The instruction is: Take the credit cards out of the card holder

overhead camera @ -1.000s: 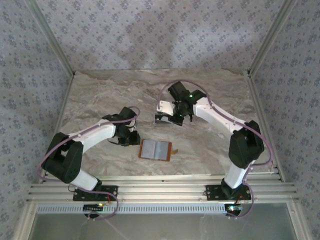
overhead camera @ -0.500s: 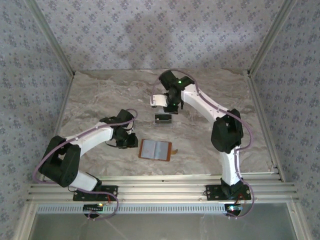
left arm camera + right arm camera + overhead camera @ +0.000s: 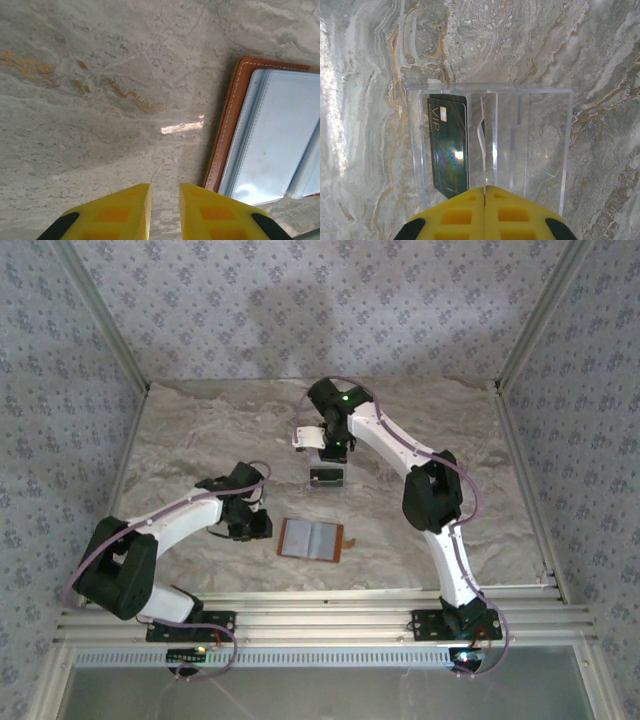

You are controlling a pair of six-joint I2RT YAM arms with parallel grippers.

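My right gripper lowers the whitish card farther next and releases it, since the card already reaches into the rack's middle slot (image 3: 327, 465) (image 3: 483, 135) below my gripper.
The card holder (image 3: 311, 539) lies open and flat on the marble table, its grey-blue lining up and its brown edge (image 3: 225, 135) at the right of the left wrist view. My left gripper (image 3: 258, 527) hovers just left of it, its yellow jaws (image 3: 165, 192) a narrow gap apart with nothing between them. My right gripper (image 3: 330, 452) is shut on a thin whitish credit card (image 3: 482, 145), seen edge-on and upright. That card reaches down into a middle slot of a clear rack (image 3: 540, 145). A dark credit card (image 3: 449, 150) marked VIP stands in the rack's left slot.
The clear rack (image 3: 327, 483) stands a short way behind the card holder, near the table's middle. Patterned walls close in the back and both sides. An aluminium rail (image 3: 320, 620) runs along the near edge at the arm bases.
The right arm has swung left and back, so its gripper now sits over the rack's far side and the rack shows from above. The left gripper shifted slightly and its jaws narrowed a little.
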